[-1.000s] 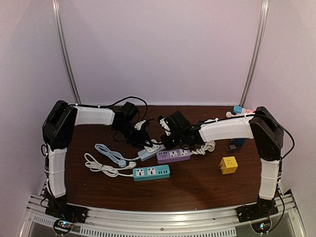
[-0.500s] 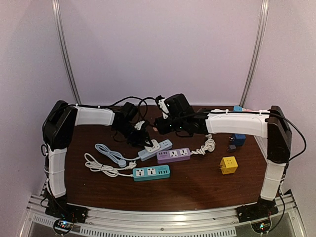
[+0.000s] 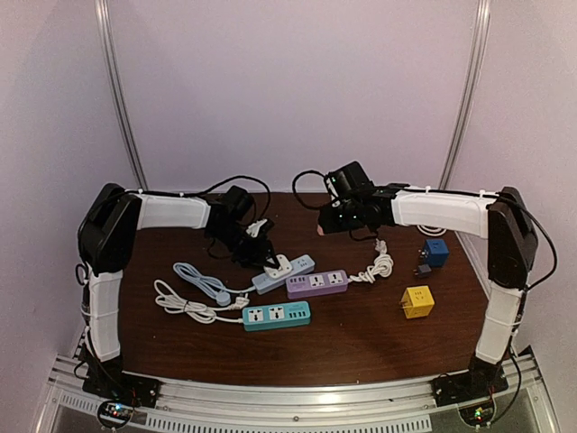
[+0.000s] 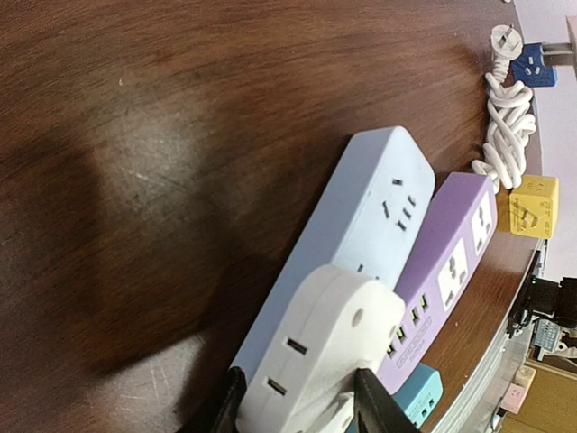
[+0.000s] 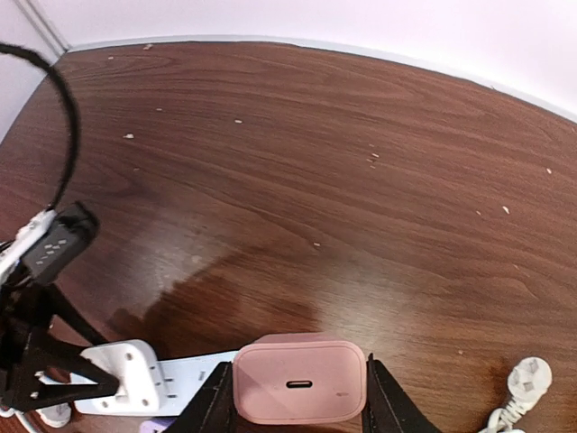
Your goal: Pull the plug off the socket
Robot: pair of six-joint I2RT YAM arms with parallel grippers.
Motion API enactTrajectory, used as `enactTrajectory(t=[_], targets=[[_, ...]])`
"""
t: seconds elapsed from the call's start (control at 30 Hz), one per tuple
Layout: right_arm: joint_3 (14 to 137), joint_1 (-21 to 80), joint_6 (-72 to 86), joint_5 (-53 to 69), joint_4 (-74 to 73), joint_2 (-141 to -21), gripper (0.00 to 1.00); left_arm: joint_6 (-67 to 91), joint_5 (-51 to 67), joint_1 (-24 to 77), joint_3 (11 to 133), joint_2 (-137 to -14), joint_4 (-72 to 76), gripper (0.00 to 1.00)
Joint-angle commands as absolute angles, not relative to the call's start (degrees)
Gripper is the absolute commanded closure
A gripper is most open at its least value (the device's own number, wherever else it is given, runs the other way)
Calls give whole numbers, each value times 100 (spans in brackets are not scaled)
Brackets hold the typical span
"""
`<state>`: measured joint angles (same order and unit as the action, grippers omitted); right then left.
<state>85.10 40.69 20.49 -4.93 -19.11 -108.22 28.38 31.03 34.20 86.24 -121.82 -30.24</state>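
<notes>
The pink plug (image 5: pixel 299 379) is already clear of any socket, so next I need to lower my right gripper toward the bare tabletop beside the coiled white cord and release it.
My left gripper (image 3: pixel 263 247) is shut on a white plug (image 3: pixel 281 267) that sits in the pale blue power strip (image 3: pixel 305 262). In the left wrist view the black fingers (image 4: pixel 374 406) clamp both sides of the white plug (image 4: pixel 320 352), which stands on the strip (image 4: pixel 370 207). My right gripper (image 3: pixel 325 225) is shut on a pink plug (image 5: pixel 299 379) and holds it in the air behind the strips, free of any socket. The right wrist view shows the white plug (image 5: pixel 131 372) and the strip (image 5: pixel 194 370) below.
A purple strip (image 3: pixel 317 283) and a teal strip (image 3: pixel 276 315) lie beside the pale blue one. A coiled white cord (image 3: pixel 379 267), a yellow cube adapter (image 3: pixel 416 301) and a blue adapter (image 3: pixel 435 252) sit to the right. Loose white and blue cables (image 3: pixel 194 293) lie to the left.
My right gripper has risen from the strips and swung back and to the right with the pink plug in it. The left gripper stays on the white plug.
</notes>
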Motion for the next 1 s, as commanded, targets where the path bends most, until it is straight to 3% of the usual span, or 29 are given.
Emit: enactTrajectory(t=[0.0, 0.63, 0.97], targets=[[8339, 3681, 2337, -423, -2672, -10636, 80, 2741, 1796, 3454, 8491, -12622, -3676, 59], [9222, 3444, 2004, -181, -3904, -11823, 63, 2586, 2241, 3454, 8603, -12424, -3327, 51], [9635, 3445, 2072, -9, -3841, -12106, 36, 2566, 2467, 3454, 8473, -12289, -3069, 49]])
